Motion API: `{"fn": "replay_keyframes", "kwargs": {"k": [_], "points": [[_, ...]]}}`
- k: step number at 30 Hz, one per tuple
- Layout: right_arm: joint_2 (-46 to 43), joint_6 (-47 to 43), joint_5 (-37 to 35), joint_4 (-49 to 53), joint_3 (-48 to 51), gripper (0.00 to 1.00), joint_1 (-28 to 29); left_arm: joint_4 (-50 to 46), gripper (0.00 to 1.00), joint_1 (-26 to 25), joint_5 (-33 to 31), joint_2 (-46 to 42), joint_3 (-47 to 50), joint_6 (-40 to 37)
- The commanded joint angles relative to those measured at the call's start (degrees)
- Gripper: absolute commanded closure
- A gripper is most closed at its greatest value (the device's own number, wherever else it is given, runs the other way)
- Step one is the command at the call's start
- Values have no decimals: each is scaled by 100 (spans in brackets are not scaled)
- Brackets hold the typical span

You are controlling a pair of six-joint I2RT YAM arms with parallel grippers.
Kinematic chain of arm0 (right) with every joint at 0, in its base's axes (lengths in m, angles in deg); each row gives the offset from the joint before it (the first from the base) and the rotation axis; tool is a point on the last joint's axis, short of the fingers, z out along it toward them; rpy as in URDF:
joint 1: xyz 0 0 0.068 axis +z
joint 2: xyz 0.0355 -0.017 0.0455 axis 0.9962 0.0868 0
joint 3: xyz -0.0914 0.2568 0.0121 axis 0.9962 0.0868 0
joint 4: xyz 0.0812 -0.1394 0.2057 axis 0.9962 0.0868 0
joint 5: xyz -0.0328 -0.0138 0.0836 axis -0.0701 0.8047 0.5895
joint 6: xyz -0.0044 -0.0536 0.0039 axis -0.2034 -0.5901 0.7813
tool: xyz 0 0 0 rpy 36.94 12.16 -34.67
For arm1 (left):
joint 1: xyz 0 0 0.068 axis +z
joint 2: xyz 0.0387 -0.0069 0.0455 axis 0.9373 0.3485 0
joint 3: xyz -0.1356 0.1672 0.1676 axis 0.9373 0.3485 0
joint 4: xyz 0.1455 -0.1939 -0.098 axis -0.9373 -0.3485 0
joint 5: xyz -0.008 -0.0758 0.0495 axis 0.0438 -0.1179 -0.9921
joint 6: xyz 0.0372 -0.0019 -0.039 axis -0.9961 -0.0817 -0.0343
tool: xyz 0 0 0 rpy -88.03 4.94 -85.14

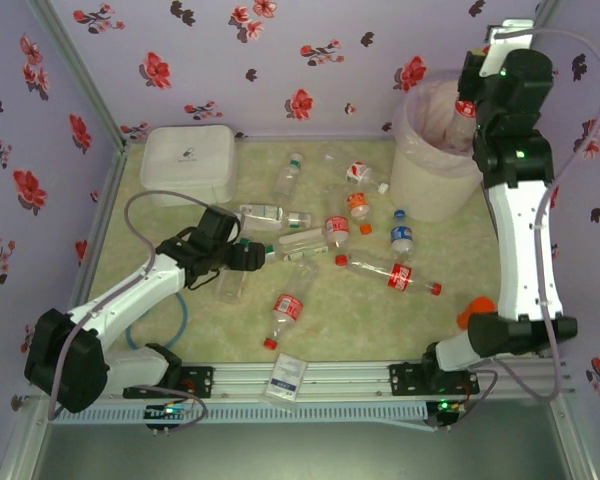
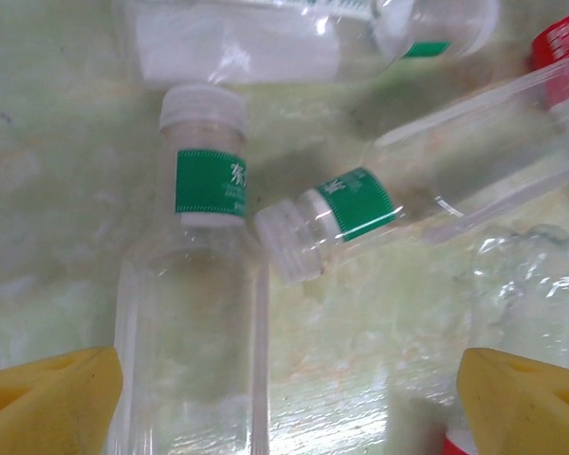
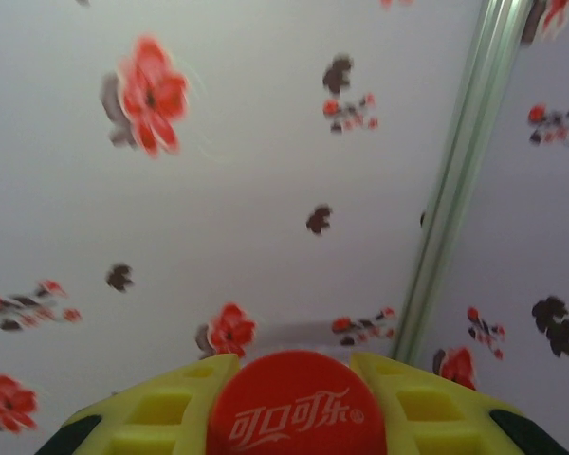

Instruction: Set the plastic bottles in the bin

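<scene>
My right gripper moves down into the bin's opening (image 1: 442,112) next and releases the bottle there, because the red-capped bottle already hangs over the pale bin (image 1: 430,185).
The pale bin (image 1: 430,185) stands at the back right. Above its mouth my right gripper (image 1: 467,112) is shut on a bottle; its red cap (image 3: 296,408) sits tight between the yellow fingers (image 3: 156,412). My left gripper (image 1: 254,257) hangs open, low over the middle-left bottles. Between its yellow fingertips (image 2: 49,403) lies a clear bottle with a green label and white cap (image 2: 194,313), close to the left finger. A second green-labelled bottle (image 2: 360,204) lies slanted just beyond. Several more bottles are scattered on the mat, among them a red-labelled one (image 1: 390,273) and a blue-capped one (image 1: 402,238).
A flat white lidded box (image 1: 188,163) sits at the back left. A small white packet (image 1: 288,378) rests on the front rail. An orange object (image 1: 470,312) lies beside the right arm's lower link. Flowered walls close in the back and sides.
</scene>
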Motion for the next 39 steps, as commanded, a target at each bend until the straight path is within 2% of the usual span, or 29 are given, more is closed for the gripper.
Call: {"fn": "replay_keyframes", "kwargs": {"k": [1, 6, 12, 18, 24, 27, 31, 36, 39], "points": [[172, -89, -59, -325, 283, 100, -60, -159, 8, 32, -138, 91, 144, -2], [283, 143, 40, -712, 1108, 100, -204, -105, 11, 34, -115, -12, 424, -266], [626, 535, 338, -633, 1485, 100, -453, -269, 10, 25, 231, 506, 315, -331], [859, 817, 627, -603, 1796, 98, -621, -198, 12, -94, -11, 753, 478, -150], [914, 996, 686, -383, 1778, 45, -658, -199, 12, -239, -81, 827, 543, -59], [884, 1026, 697, -202, 1603, 29, -684, -257, 12, -252, -151, 803, 528, -49], [906, 1073, 734, 210, 1206, 18, -711, -382, 12, -274, -439, 660, 528, -157], [604, 1312, 949, 325, 1107, 9, -711, -685, 1, -277, -450, 520, 271, -348], [320, 1340, 991, 378, 1246, 2, -711, -726, 0, -282, -510, 568, 270, -244]]}}
